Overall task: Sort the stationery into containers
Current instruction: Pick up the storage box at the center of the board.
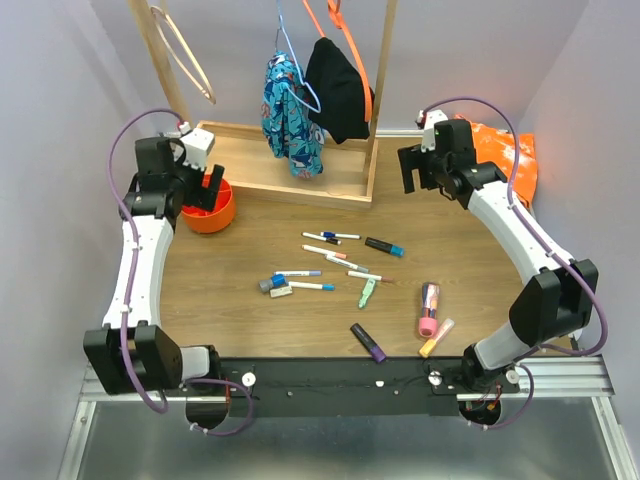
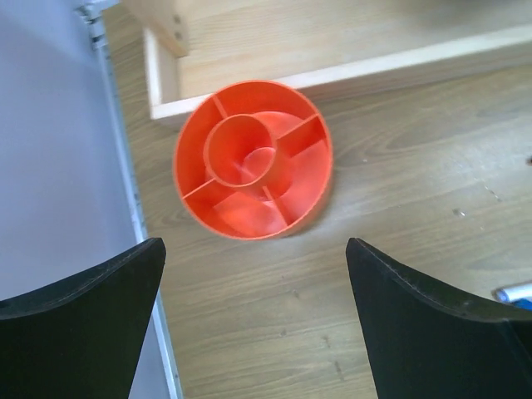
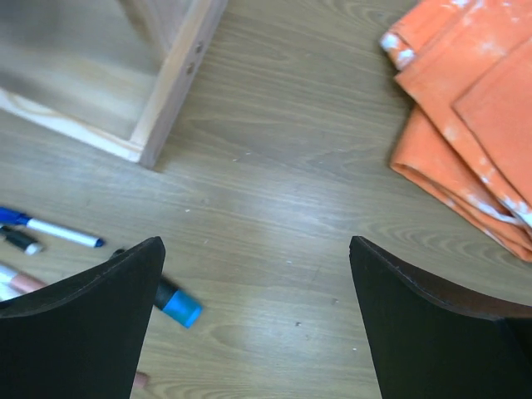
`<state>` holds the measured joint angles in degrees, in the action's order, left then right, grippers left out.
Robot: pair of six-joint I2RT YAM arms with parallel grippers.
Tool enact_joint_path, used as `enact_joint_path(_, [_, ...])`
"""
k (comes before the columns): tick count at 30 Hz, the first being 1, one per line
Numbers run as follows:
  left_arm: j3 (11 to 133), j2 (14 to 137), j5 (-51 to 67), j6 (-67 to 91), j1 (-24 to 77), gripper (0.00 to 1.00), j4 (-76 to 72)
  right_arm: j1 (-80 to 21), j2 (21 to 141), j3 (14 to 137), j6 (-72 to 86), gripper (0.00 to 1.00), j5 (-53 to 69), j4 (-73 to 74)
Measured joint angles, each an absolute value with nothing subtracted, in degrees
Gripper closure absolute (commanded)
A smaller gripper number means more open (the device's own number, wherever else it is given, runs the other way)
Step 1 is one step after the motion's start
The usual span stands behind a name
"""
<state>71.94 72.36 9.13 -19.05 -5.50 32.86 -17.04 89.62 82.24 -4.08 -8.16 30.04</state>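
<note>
I will next turn my left gripper and lower it to the orange cup's rim, on the side of the cup that faces the pens.
The stationery lies loose on the wooden table: white pens (image 1: 330,237), a black highlighter with a blue cap (image 1: 384,245), a mint-green piece (image 1: 367,291), a purple highlighter (image 1: 368,342), a pink one (image 1: 429,308) and a yellow one (image 1: 436,338). The round orange cup (image 1: 210,210) with inner dividers stands at the far left and holds nothing in the left wrist view (image 2: 253,158). My left gripper (image 1: 212,185) hangs open and empty just above it (image 2: 253,243). My right gripper (image 1: 418,170) is open and empty at the far right (image 3: 253,241), near the black highlighter (image 3: 176,303).
A flat wooden tray base (image 1: 290,175) with upright posts stands at the back, with patterned blue clothing (image 1: 292,115) and a black garment (image 1: 340,90) hanging over it. A folded orange cloth (image 1: 505,150) lies at the far right, and shows in the right wrist view (image 3: 465,125).
</note>
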Motion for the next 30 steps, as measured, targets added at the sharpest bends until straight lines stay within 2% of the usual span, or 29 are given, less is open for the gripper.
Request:
enact_joint_path(2, [73.36, 74.35, 10.22, -20.36, -4.51, 0.02, 34.11, -17.04, 89.56, 82.46, -4.40, 0.00, -4.91, 30.33])
enact_joint_path(4, [74.50, 77.62, 11.14, -22.15, -2.48, 0.08, 35.62, -17.04, 89.56, 83.13, -6.04, 0.00, -0.75, 31.18])
enact_joint_path(14, [79.40, 92.12, 10.26, -27.42, 6.39, 0.20, 43.07, -17.04, 89.01, 84.79, -11.14, 0.02, 14.94, 36.69])
enact_joint_path(18, [83.72, 96.57, 8.75, -27.40, 6.35, 0.23, 43.46, -17.04, 88.92, 85.03, -11.75, 0.02, 17.52, 37.36])
enact_joint_path(22, [84.12, 97.60, 7.44, -27.53, 6.26, 0.29, 43.70, -17.04, 88.71, 85.01, -12.23, 0.03, 18.37, 37.82])
enact_joint_path(25, [84.66, 98.87, 6.50, -27.66, 6.26, 0.29, 43.83, -17.04, 88.44, 84.99, -12.49, 0.04, 18.74, 37.89])
enact_joint_path(30, [84.62, 99.88, 4.64, -28.32, 6.24, 0.35, 43.81, -17.04, 87.94, 84.71, -12.56, 0.07, 18.96, 37.89])
